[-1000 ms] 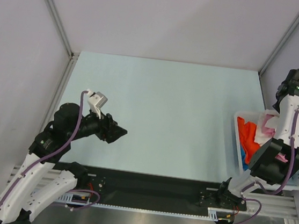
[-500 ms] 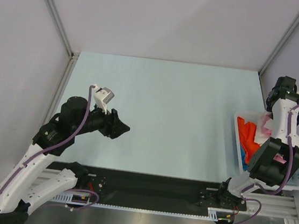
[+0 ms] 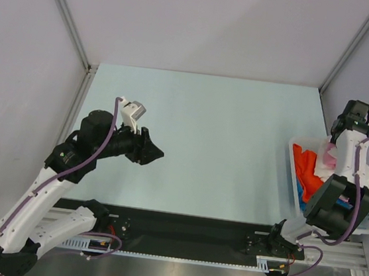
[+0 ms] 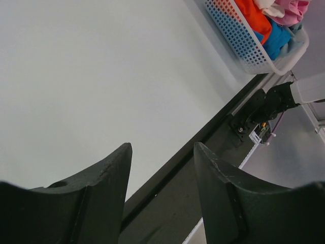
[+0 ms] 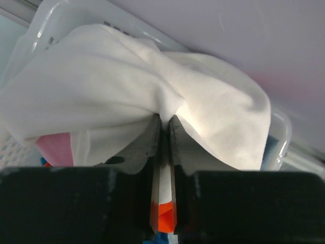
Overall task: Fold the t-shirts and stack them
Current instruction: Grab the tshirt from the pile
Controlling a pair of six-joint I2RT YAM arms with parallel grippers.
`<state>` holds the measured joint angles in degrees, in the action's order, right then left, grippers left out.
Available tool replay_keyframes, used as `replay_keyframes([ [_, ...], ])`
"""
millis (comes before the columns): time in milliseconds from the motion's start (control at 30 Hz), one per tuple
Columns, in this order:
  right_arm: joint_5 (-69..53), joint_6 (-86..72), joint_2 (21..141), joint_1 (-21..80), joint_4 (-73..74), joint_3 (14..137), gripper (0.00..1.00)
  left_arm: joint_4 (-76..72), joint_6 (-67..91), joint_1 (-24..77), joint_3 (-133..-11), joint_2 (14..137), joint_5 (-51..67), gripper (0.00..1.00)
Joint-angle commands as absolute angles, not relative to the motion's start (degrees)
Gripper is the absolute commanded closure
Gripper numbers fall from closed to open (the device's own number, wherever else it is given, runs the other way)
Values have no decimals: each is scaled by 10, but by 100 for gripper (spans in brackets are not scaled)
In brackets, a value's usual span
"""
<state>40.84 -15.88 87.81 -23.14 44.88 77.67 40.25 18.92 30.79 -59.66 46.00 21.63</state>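
Observation:
My right gripper is going to lift the white t-shirt [image 5: 101, 76] out of the bin, swing it over the middle of the table and let it go, because that area is bare.
The t-shirts lie bunched in a pale plastic bin [image 3: 291, 158] at the table's right edge: orange [image 3: 304, 166], pink [image 3: 330, 152] and blue [image 3: 301, 191] cloth show from above. In the right wrist view my right gripper [image 5: 165, 118] is shut on a fold of the white t-shirt [image 5: 101, 76], which bulges on both sides of the fingers; pink [image 5: 53, 147] and orange [image 5: 166, 218] cloth lie below. My left gripper [image 3: 156, 153] hovers open over the table's left half, with nothing between its fingers [image 4: 114, 168]. The left wrist view catches the bin [image 4: 238, 40] far off.
A black rail [image 3: 187, 228] runs along the near edge with both arm bases on it. Metal frame posts [image 3: 86, 67] and pale walls close in the left, back and right sides. The bin sits tight against the right wall.
My right gripper has dipped into the bin and closed on the white t-shirt. The left arm has swung a little to the right, its jaws somewhat narrower.

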Motion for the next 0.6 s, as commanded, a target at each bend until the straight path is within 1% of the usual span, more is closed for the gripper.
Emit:
replay_keyframes([
  [0, 441, -134, 854, -222, 419, 793, 92, 399, 195, 311, -627, 463, 231, 43],
  [33, 453, -115, 852, -217, 417, 804, 94, 398, 195, 311, -629, 467, 232, 43],
  [67, 467, -112, 853, -213, 426, 820, 100, 398, 195, 311, -634, 469, 234, 43],
  [100, 480, -110, 856, -209, 436, 865, 100, 398, 195, 312, -635, 471, 234, 43],
  [200, 531, -106, 863, -199, 457, 939, 100, 394, 196, 311, -638, 472, 237, 44],
  [433, 589, -38, 840, -147, 409, 1047, 100, 393, 198, 311, -635, 468, 245, 45],
  [567, 569, -2, 824, -148, 373, 1042, 100, 389, 201, 312, -630, 467, 252, 45],
])
